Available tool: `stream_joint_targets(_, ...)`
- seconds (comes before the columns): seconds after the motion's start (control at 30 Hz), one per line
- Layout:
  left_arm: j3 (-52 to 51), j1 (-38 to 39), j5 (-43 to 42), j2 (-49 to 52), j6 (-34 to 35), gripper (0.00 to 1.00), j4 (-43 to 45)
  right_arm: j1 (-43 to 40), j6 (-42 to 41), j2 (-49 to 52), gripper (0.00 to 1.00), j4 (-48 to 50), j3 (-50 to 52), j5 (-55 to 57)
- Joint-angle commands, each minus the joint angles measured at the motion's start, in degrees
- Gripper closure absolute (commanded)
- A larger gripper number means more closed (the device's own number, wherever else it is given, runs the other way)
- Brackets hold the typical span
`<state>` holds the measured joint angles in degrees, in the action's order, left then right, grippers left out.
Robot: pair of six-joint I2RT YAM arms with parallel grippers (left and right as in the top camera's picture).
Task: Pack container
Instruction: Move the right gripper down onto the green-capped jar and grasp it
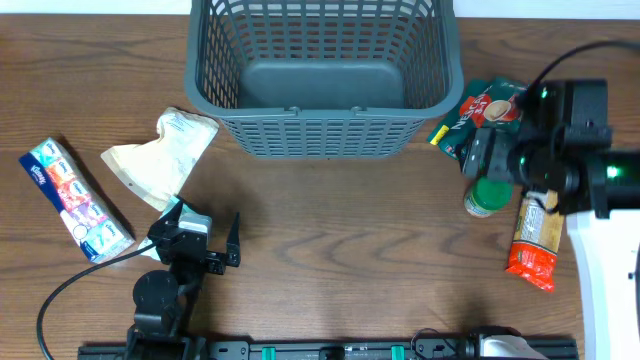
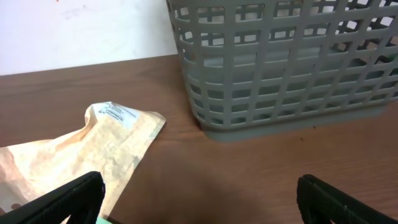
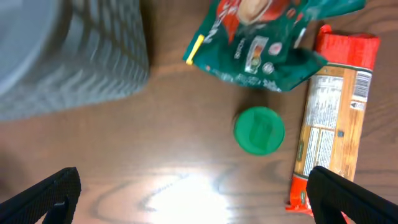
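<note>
The jar stands on the table below my right gripper's open fingers, so I will lower them over the jar's green lid and close them around the jar.
The dark grey lattice container stands at the back middle of the table with nothing in it; it also shows in the left wrist view and at the top left of the right wrist view. My left gripper is open and empty, low over the table in front of the container, next to a tan paper pouch. My right gripper is open and empty, above a green-lidded jar. A green snack packet and a red-ended packet lie beside the jar.
A blue and white tissue pack lies at the far left. The right arm's white forearm shows at the right edge. A black rail runs along the front edge.
</note>
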<state>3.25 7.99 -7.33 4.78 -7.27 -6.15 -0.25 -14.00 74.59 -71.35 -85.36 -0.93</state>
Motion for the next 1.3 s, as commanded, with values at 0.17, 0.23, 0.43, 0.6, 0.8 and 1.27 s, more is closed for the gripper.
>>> stream_joint_targets(0.17, -1.0, 0.2, -0.6, 0.1, 0.3, 0.01, -1.2, -11.3, -8.5, 2.5, 0.01, -5.5, -2.1, 3.6)
stream_joint_targets(0.23, -1.0, 0.2, -0.6, 0.1, 0.3, 0.01, -1.2, -13.6, -6.9, 3.9, 0.01, -6.2, -1.7, 4.1)
stream_joint_targets(0.43, -1.0, 0.2, -0.6, 0.1, 0.3, 0.01, -1.2, -14.7, -6.5, 9.0, 0.01, -5.7, 1.2, 4.1)
stream_joint_targets(0.6, -1.0, 0.2, -0.6, 0.1, 0.3, 0.01, -1.2, -14.6, -6.5, 14.3, 0.01, -2.3, 5.1, 4.1)
stream_joint_targets(0.8, -1.0, 0.2, -0.6, 0.1, 0.3, 0.02, -1.2, -13.9, -6.5, 18.8, 0.01, 3.7, 9.4, 3.9)
stream_joint_targets(1.27, -1.0, 0.2, -0.6, 0.1, 0.3, 0.01, -1.2, -9.0, -6.6, 21.6, 0.01, 24.9, 26.1, 3.9)
